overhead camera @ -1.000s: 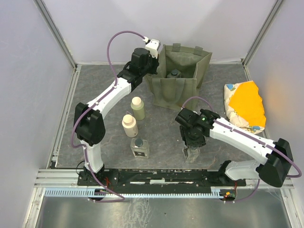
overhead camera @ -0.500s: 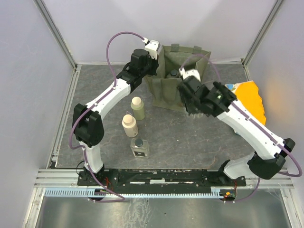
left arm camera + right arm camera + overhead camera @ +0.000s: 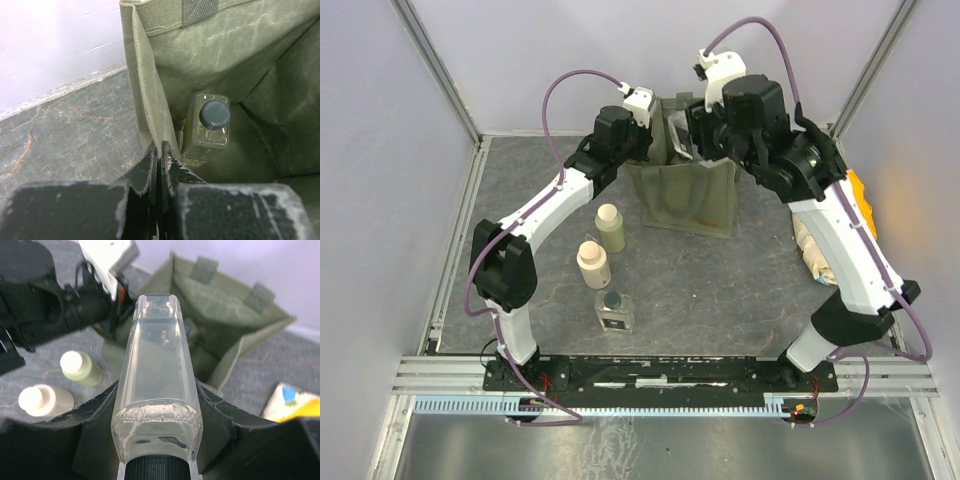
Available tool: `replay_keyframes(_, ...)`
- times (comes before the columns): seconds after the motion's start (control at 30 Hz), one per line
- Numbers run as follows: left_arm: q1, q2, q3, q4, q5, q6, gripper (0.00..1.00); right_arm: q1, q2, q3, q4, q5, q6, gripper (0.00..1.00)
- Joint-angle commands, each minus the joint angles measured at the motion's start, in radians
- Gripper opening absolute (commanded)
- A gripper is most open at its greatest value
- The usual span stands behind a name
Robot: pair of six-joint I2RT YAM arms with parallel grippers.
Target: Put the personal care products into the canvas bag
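I will lower my right gripper into the bag (image 3: 227, 315) toward the bag's free bottom (image 3: 205, 361) and let go of the second bottle there, beside the one clear bottle that stands by the bag's pinched rim.
The canvas bag (image 3: 682, 192) stands open at the back. My left gripper (image 3: 644, 138) is shut on its left rim (image 3: 149, 107), jaws pinching the fabric (image 3: 161, 156). One clear bottle with a dark cap (image 3: 209, 129) stands inside the bag. My right gripper (image 3: 692, 135) is above the bag's mouth, shut on a second clear bottle (image 3: 157, 365), cap toward the wrist (image 3: 157, 407), with the bag (image 3: 227, 315) below it. On the table are the olive-green bottle (image 3: 611, 228), the cream bottle (image 3: 592, 264) and a third clear bottle (image 3: 614, 310).
The orange and cream packet (image 3: 814, 250) lies right of the bag, mostly hidden under my right arm; its corner shows in the right wrist view (image 3: 295, 400). White walls and metal rails enclose the table. My left arm (image 3: 50, 295) reaches along the bag's left side.
My right gripper rose from the table's front with the clear bottle and swung back to above the bag's mouth. My left gripper stayed on the bag's rim.
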Motion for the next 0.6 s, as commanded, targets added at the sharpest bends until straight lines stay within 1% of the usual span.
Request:
replay_keyframes(0.0, 0.000, -0.071, -0.007, 0.028, 0.017, 0.001, 0.03, -0.024, 0.069, 0.154, 0.287, -0.044, -0.144, 0.00)
replay_keyframes(0.1, 0.000, -0.081, -0.009, 0.028, 0.020, 0.001, 0.03, -0.079, 0.125, 0.189, 0.283, -0.090, -0.111, 0.00)
replay_keyframes(0.2, 0.000, -0.095, -0.008, 0.019, 0.012, 0.010, 0.03, -0.138, 0.159, 0.173, 0.276, -0.133, -0.048, 0.00)
replay_keyframes(0.3, -0.001, -0.100, -0.005, 0.007, -0.003, 0.018, 0.03, -0.180, 0.195, 0.173, 0.258, -0.144, -0.012, 0.00)
replay_keyframes(0.43, 0.000, -0.110, -0.004, 0.001, -0.013, 0.019, 0.03, -0.238, 0.272, 0.228, 0.185, -0.148, 0.026, 0.00)
replay_keyframes(0.57, -0.001, -0.125, -0.031, 0.017, -0.037, 0.021, 0.03, -0.293, 0.363, 0.347, 0.064, -0.144, 0.110, 0.00)
